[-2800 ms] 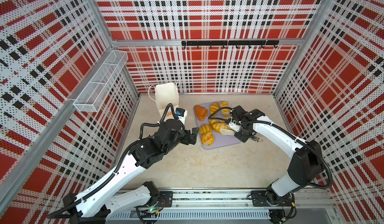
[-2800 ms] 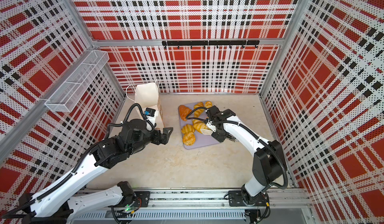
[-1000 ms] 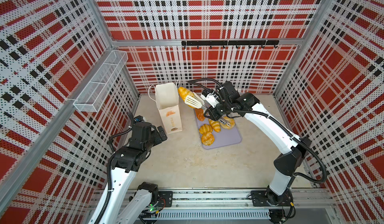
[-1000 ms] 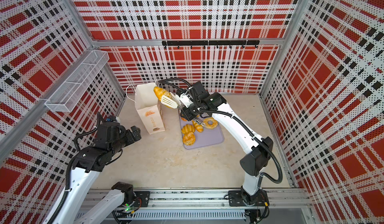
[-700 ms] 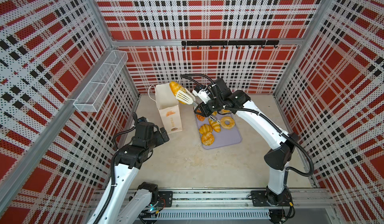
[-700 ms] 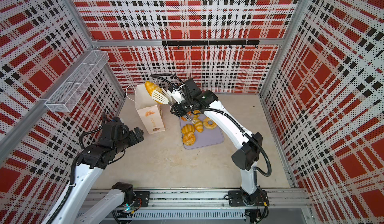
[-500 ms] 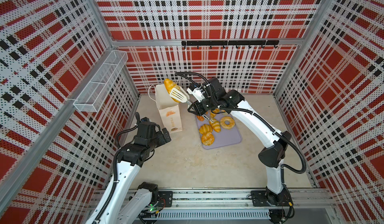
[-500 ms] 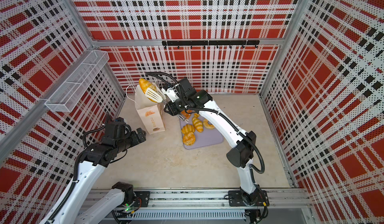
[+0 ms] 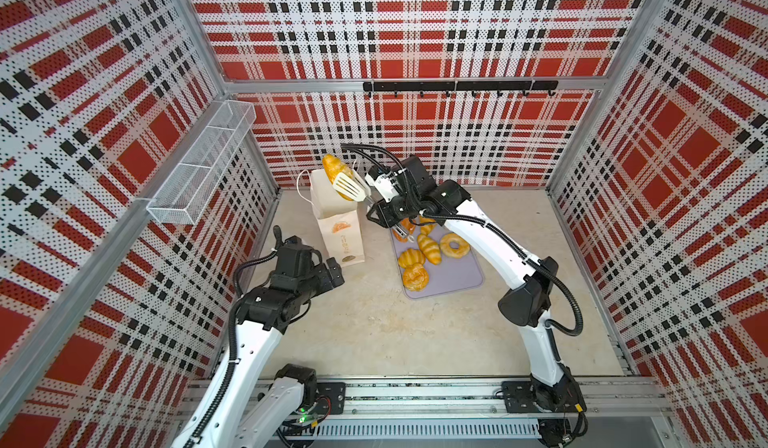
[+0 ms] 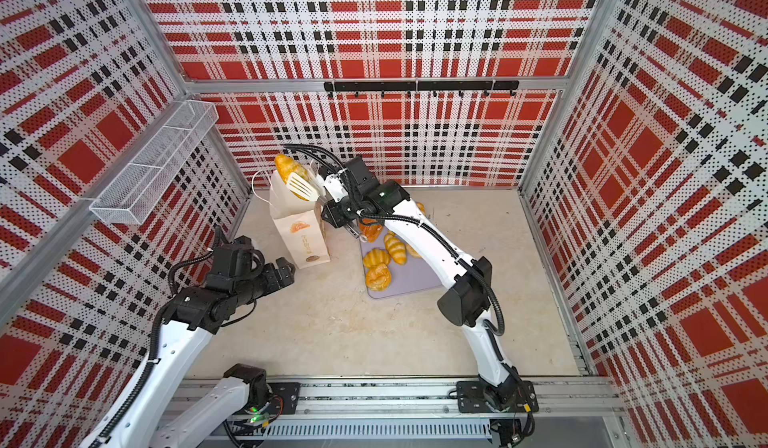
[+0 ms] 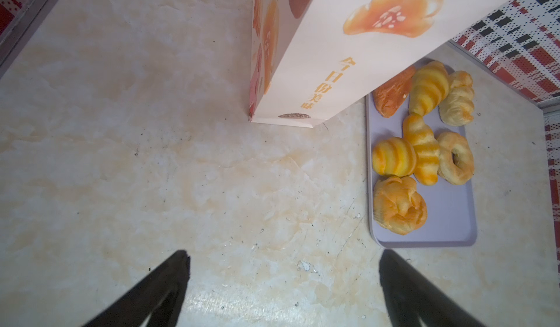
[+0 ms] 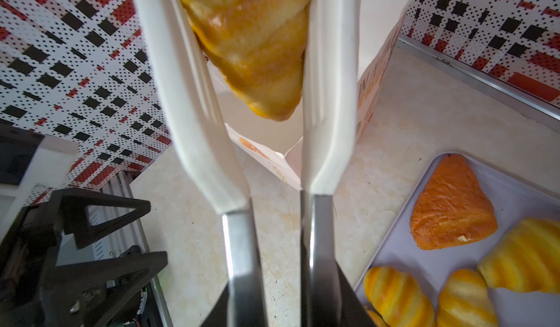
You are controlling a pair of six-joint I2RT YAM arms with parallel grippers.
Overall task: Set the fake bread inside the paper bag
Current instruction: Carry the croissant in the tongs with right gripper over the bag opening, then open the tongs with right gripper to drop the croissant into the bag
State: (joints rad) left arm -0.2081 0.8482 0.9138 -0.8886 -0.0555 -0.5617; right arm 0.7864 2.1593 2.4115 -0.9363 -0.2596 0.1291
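My right gripper should move the croissant down a little toward the bag's opening [image 9: 324, 195] [image 12: 269, 133] and then loosen its squeeze so the tongs spread and release the croissant, because the croissant is still hanging over that opening.
My right gripper [image 9: 376, 201] is shut on the metal handles of white tongs [image 12: 188, 98]. The tongs clamp a golden striped croissant [image 9: 334, 167] of fake bread, raised just above the open top of the paper bag [image 9: 340, 234]. The cream bag stands upright at the back left, and its mouth shows below the croissant [image 12: 251, 37] in the right wrist view. Several more pastries lie on a lilac tray [image 9: 457, 277]: a bagel [image 9: 454, 245], a round bun [image 9: 414, 277], striped rolls and a reddish-brown croissant [image 12: 451, 207]. My left gripper [image 11: 283, 258] is open and empty, beside the bag at about half its height.
A white wire-mesh basket [image 9: 199, 172] hangs on the left wall, and a black hook rail [image 9: 457, 86] runs along the back wall. Plaid walls close in on three sides. The tray sits right of the bag on the beige floor.
The right arm has carried the tongs and croissant up and left, from beside the bag to above its mouth. The left arm has moved slightly down and to the right, staying open.
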